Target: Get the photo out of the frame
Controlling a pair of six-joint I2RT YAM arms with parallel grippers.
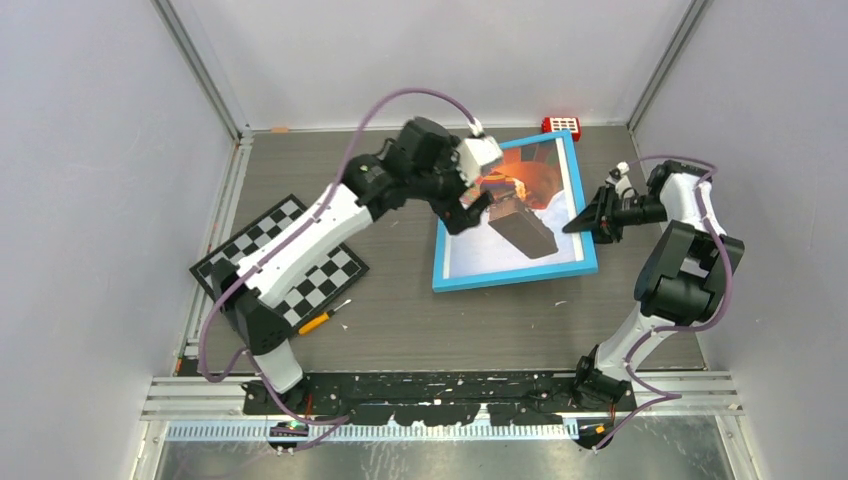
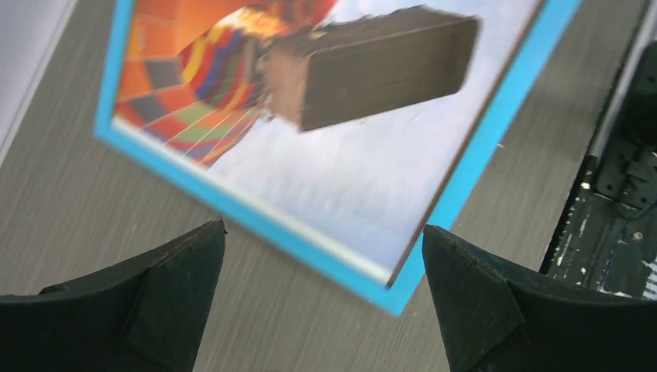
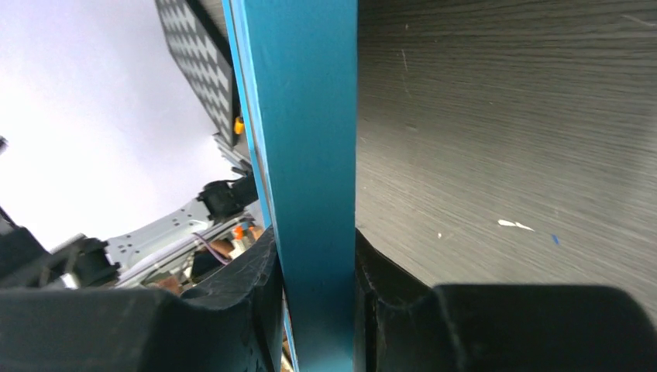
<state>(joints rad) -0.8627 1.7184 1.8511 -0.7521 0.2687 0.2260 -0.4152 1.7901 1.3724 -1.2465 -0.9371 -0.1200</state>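
My right gripper is going to lift the face-up frame next, turn it over to the left in the top view and hand it over to my left gripper.
The frame, with its thin bright-blue border, is held face up above the table right of centre. Inside it sits the photo, an orange striped balloon with a dark basket against pale sky. My left gripper hovers over the photo's left part, open and holding nothing. In the left wrist view the frame's corner and the photo lie below the spread left gripper. My right gripper is shut on the frame's right edge. In the right wrist view the blue edge is pinched in the right gripper.
A black-and-white chequered board lies at the left, with an orange-handled tool by its near corner. A small red block stands at the back wall behind the frame. Grey walls close in the table on three sides.
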